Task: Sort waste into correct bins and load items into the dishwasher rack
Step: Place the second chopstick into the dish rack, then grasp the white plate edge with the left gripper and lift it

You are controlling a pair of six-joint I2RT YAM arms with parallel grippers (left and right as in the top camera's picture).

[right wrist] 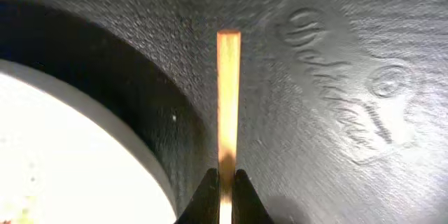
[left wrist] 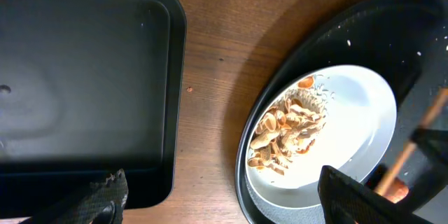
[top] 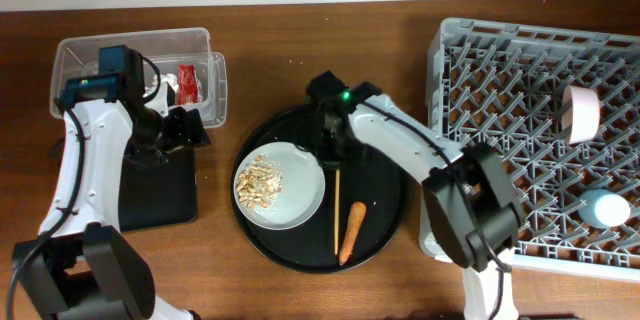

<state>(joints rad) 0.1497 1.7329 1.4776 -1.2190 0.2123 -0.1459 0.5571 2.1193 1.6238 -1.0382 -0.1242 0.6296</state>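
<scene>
The rack holding dishes lies to my right gripper's right in the overhead view, so I should lift the stick (top: 337, 210) across, lower it inside the tray-side edge (top: 456, 92) and release.
My right gripper (top: 335, 156) (right wrist: 225, 182) is shut on the thin wooden stick (top: 337, 210) (right wrist: 228, 91), which it holds up above the big round black tray. On that tray, the pale plate (top: 300, 195) (left wrist: 350, 126) holds beige food scraps (top: 260, 182) (left wrist: 287, 129). The orange carrot (top: 352, 232) lies to the right of the stick. My left gripper (top: 186, 127) (left wrist: 224, 203) is open and empty, between the shallow black tray (top: 160, 195) (left wrist: 84, 77) and the plate. The clear tub (top: 130, 45) holds the red wrapper (top: 187, 82). The grey rack (top: 500, 80) holds the pink bowl (top: 580, 112) and the blue cup (top: 605, 207).
The big round black tray (top: 385, 215) (right wrist: 336, 77) sits between the shallow black tray and the rack. Bare wood shows between the two trays (left wrist: 210, 112). The plate's rim (right wrist: 70, 154) lies just left of the stick.
</scene>
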